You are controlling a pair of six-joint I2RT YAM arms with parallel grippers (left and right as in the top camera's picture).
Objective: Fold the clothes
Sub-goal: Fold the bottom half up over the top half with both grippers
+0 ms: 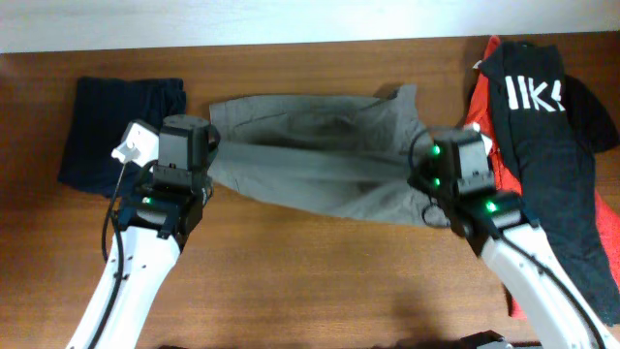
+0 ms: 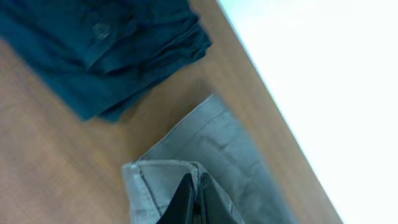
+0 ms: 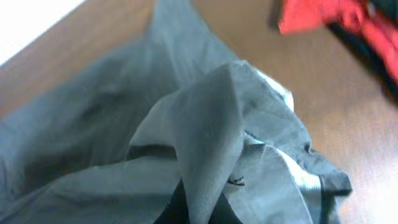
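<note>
The right gripper carries the pinched fold outward and down onto the trousers' far strip (image 1: 376, 118) (image 3: 121, 84) next and releases. That strip lies outward and below it, still uncovered.
A pair of grey trousers (image 1: 320, 155) lies stretched across the middle of the table between both arms. My left gripper (image 1: 199, 160) is shut on its left end; in the left wrist view its dark fingers (image 2: 185, 202) pinch an edge of the grey trousers (image 2: 217, 149). My right gripper (image 1: 436, 179) is shut on the right end, where a fold of the grey fabric (image 3: 205, 130) rises from between the fingers (image 3: 177, 208). Folded dark navy trousers (image 1: 116, 131) lie at the far left. A black T-shirt with white print (image 1: 547, 145) lies over a red garment (image 1: 484, 107) at the right.
The wooden table (image 1: 310, 271) ends at a white back edge (image 1: 242, 19). The navy trousers (image 2: 106, 43) sit close beside the left gripper. The red garment (image 3: 323, 15) lies just past the right gripper.
</note>
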